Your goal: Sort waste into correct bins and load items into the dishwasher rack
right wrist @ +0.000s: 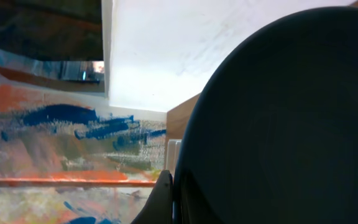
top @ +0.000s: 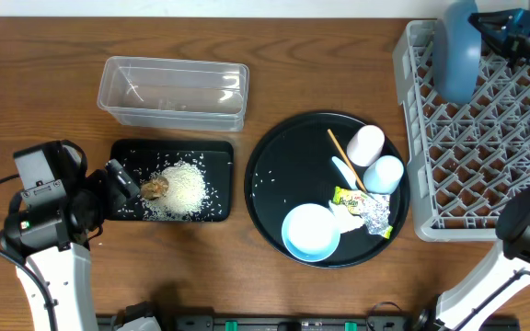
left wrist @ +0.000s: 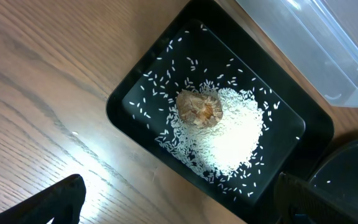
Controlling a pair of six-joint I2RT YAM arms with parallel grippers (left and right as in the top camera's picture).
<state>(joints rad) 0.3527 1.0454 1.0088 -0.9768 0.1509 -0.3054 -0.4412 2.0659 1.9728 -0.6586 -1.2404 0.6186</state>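
My right gripper should next lower the dark-blue plate it is holding on edge and release it into the grey rack's far end (top: 479,87), because those slots are below the gripper.
Loose white rice (top: 184,188) with a brown food lump (top: 155,188) lies in the shallow black rectangular tray (top: 214,152). My left gripper (top: 125,184) is open and empty at that tray's left end. In the left wrist view its fingers (left wrist: 179,208) straddle the tray's near edge, with the rice (left wrist: 232,134) and lump (left wrist: 199,108) ahead. My right gripper (top: 500,32) is shut on the dark-blue plate (top: 456,51), holding it on edge over the grey dishwasher rack (top: 412,138). The plate (right wrist: 278,124) fills the right half of the right wrist view. The clear tub (top: 173,92) stands behind the black tray.
A round black tray (top: 293,165) holds a pale-blue bowl (top: 311,232), white cup (top: 366,144), light-blue cup (top: 385,173), wooden stick (top: 342,152), white spoon (top: 343,170), yellow-green wrapper (top: 348,198), silver foil (top: 375,213) and white tissue (top: 348,219). A few rice grains lie on it.
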